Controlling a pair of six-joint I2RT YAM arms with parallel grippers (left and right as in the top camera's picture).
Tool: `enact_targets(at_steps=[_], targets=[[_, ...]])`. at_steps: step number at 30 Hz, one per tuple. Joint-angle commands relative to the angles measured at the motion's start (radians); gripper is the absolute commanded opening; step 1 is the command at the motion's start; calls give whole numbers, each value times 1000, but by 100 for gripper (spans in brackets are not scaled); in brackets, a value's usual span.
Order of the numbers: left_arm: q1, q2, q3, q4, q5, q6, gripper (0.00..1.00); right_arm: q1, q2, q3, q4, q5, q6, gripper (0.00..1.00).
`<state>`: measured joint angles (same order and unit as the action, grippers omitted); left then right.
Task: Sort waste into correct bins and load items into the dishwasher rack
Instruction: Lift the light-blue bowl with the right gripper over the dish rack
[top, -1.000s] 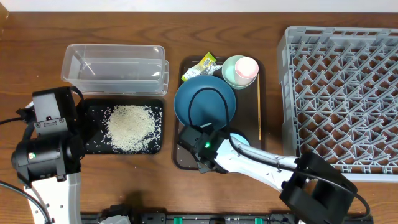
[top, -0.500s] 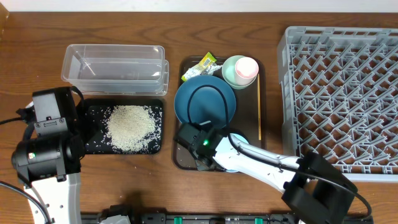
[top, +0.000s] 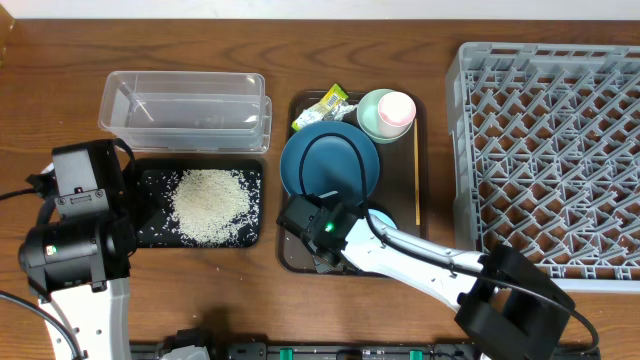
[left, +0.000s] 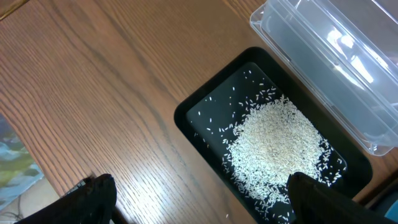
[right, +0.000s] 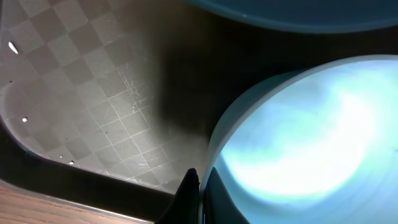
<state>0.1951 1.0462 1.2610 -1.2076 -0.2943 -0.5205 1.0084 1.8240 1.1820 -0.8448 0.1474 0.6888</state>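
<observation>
Since the grey dishwasher rack is empty, I will lift my right gripper, carry it over the rack's tray-side wires, tilt it to upend the light-blue bowl, and release.
My right gripper is shut on the rim of the small light-blue bowl, one finger inside and one outside. In the overhead view the bowl sits at the front of the brown tray, just in front of the dark-blue plate. The mint-green bowl holds the pink cup. The wrapper lies at the tray's back and the chopstick along its right side. My left gripper is open above the black tray, which holds the rice.
The clear tub stands empty behind the black tray. The grey dishwasher rack fills the right side and holds nothing. My left arm is at the left edge.
My right gripper has shifted slightly to the left on the brown tray, still on the bowl's rim. The left arm has not moved.
</observation>
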Motion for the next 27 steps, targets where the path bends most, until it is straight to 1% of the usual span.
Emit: enact_targets(at_steps=[1, 4, 9, 12, 16, 19, 22, 24, 27], targets=[[5, 0, 2, -4, -6, 2, 90, 10, -3, 17, -7, 5, 6, 1], [5, 0, 2, -3, -6, 2, 90, 5, -22, 35, -49, 5, 6, 1], [5, 0, 2, -4, -6, 2, 90, -19, -99, 116, -169, 6, 1, 1], [5, 0, 2, -3, -6, 2, 90, -38, -183, 168, -207, 6, -55, 1], [5, 0, 2, -4, -6, 2, 90, -96, -321, 200, -207, 6, -135, 1], [5, 0, 2, -4, -6, 2, 90, -188, -426, 200, -208, 6, -182, 1], [5, 0, 2, -4, -6, 2, 90, -317, -515, 200, -205, 1, -261, 1], [5, 0, 2, -4, -6, 2, 90, -407, -561, 200, -195, -24, -364, 1], [5, 0, 2, -3, -6, 2, 91, -551, -605, 200, -169, -117, -532, 1]])
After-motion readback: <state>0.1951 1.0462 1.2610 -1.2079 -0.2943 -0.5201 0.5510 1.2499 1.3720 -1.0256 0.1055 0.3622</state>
